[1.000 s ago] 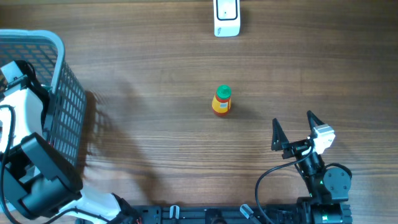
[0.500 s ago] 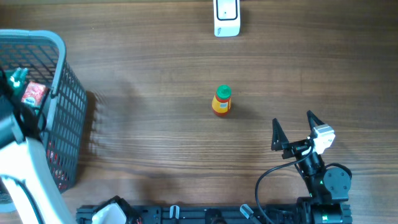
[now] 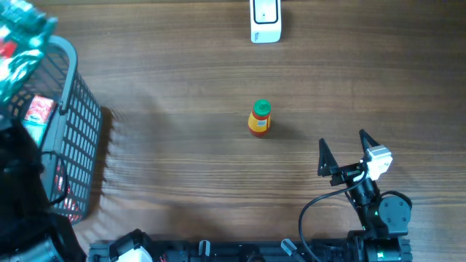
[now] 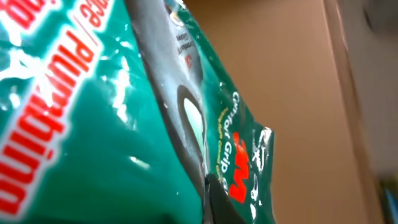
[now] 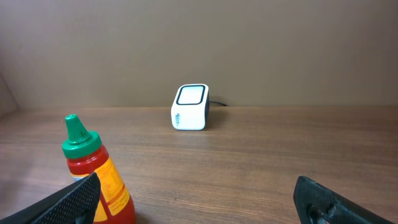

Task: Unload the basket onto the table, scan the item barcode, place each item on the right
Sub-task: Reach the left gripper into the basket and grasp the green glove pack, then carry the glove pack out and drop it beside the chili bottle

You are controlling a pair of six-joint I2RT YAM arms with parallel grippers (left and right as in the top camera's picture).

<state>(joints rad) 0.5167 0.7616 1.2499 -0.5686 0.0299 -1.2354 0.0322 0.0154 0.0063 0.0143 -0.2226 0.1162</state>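
Observation:
The left gripper carries the packet past the basket next, then down onto the table between the basket and the sauce bottle.
My left gripper point(image 4: 209, 190) is shut on a teal-green plastic packet point(image 4: 93, 124) with red and white print, which fills the left wrist view. One dark fingertip presses on the packet's seam. From overhead the packet point(image 3: 22, 33) is a blurred shape high above the basket at the top left. The white barcode scanner point(image 3: 265, 20) stands at the table's far edge, also in the right wrist view point(image 5: 189, 107). My right gripper point(image 3: 341, 140) rests open at the near right, with nothing between its fingers point(image 5: 78, 199).
A grey wire basket point(image 3: 73, 116) with more packaged goods stands at the left edge. A red sauce bottle point(image 3: 259, 118) with a green cap stands upright mid-table, just ahead and left of the right gripper point(image 5: 196, 186).
The left arm has come up out of the basket with the teal packet, lifting it high toward the top left. The right arm and the bottle have not moved.

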